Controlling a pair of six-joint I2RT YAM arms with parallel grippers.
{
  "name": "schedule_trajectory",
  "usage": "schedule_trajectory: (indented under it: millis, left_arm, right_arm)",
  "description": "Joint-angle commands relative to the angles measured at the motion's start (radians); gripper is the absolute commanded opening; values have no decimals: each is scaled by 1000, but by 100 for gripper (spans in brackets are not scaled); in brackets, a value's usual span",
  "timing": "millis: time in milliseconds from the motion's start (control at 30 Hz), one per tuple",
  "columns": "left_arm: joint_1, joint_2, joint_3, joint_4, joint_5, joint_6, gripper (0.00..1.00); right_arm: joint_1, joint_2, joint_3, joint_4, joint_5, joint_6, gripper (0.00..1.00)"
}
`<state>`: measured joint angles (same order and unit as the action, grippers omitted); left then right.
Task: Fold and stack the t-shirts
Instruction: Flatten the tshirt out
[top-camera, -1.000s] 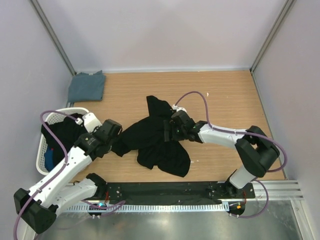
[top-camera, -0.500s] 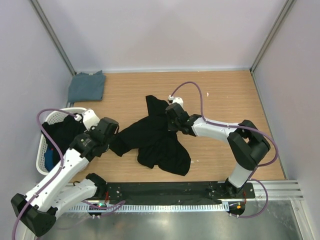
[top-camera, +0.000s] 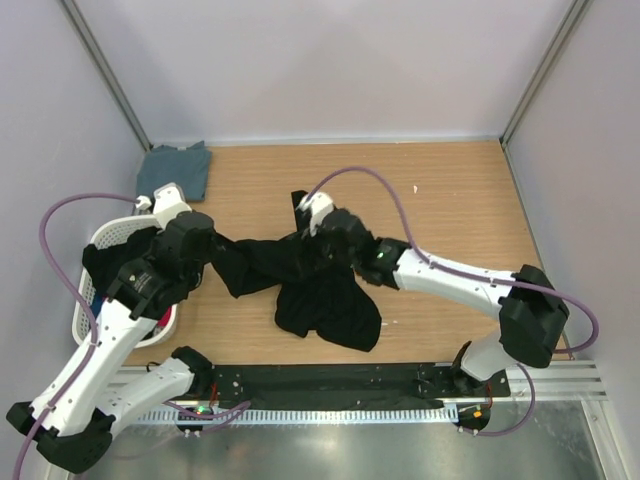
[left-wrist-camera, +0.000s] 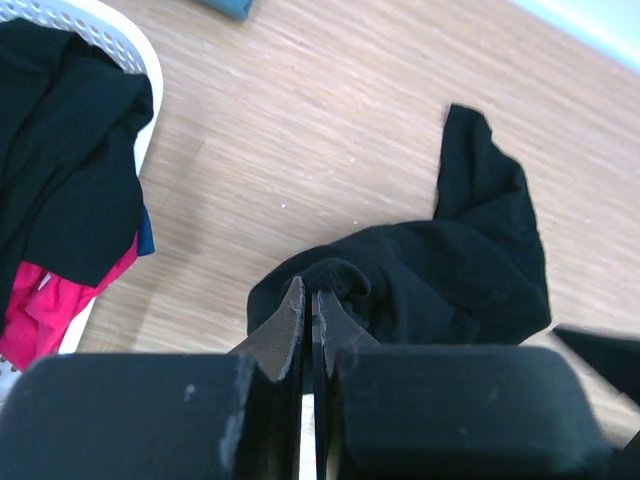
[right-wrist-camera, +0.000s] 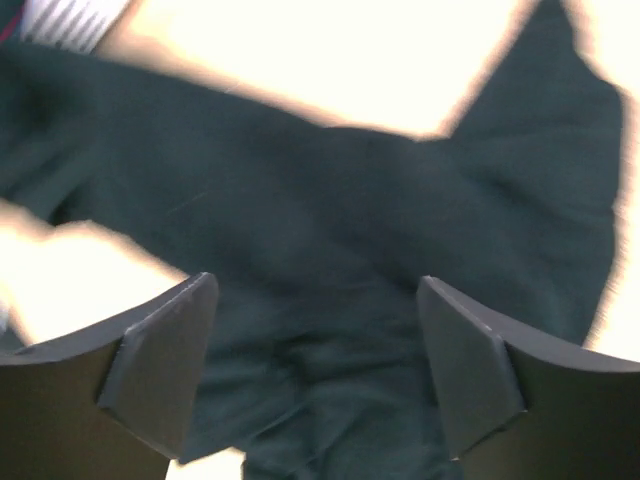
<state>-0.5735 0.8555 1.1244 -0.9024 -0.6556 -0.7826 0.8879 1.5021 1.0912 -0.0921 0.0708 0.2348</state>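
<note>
My right gripper moves down and back onto the t-shirt's near edge next, where the stretched cloth joins the heap. My left gripper holds only the cloth's other end.
The black t-shirt (top-camera: 325, 295) lies crumpled in the middle of the wooden table, one edge stretched out to the left. My left gripper (top-camera: 214, 256) is shut on that edge; in the left wrist view the cloth (left-wrist-camera: 440, 270) bunches at the closed tips (left-wrist-camera: 310, 298). My right gripper (top-camera: 318, 238) hovers over the shirt's upper middle. It is open in the right wrist view (right-wrist-camera: 315, 345), with the dark cloth (right-wrist-camera: 330, 190) below and nothing between its fingers. A slate grey-blue t-shirt (top-camera: 172, 172) lies folded at the back left corner.
A white laundry basket (top-camera: 84, 302) stands at the table's left edge, holding black cloth (left-wrist-camera: 60, 170) and a red piece (left-wrist-camera: 40, 315). Its rim (left-wrist-camera: 115, 35) is close to my left arm. Walls enclose the table on three sides.
My left gripper has moved back and to the left, dragging the shirt's left edge with it. My right gripper has shifted left and farther back over the shirt.
</note>
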Motion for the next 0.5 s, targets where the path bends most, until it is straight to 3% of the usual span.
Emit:
schedule_trajectory:
  millis: [0,267,367,467]
  left_arm:
    - [8,8,-11,17,24,39,0]
    - [8,-38,-20,-21,5,11,0]
    - [8,-58,-28,-33,8,0,0]
    - [8,-82,-31,-55,-1,-4,0]
  right_arm:
    - [159,-19,-51,63,38,-195,91]
    - [250,98,-37,122,104,-265,91]
    - [284,179,-13,172,197,-272,90]
    - [292,251,24,222,326,-261,80]
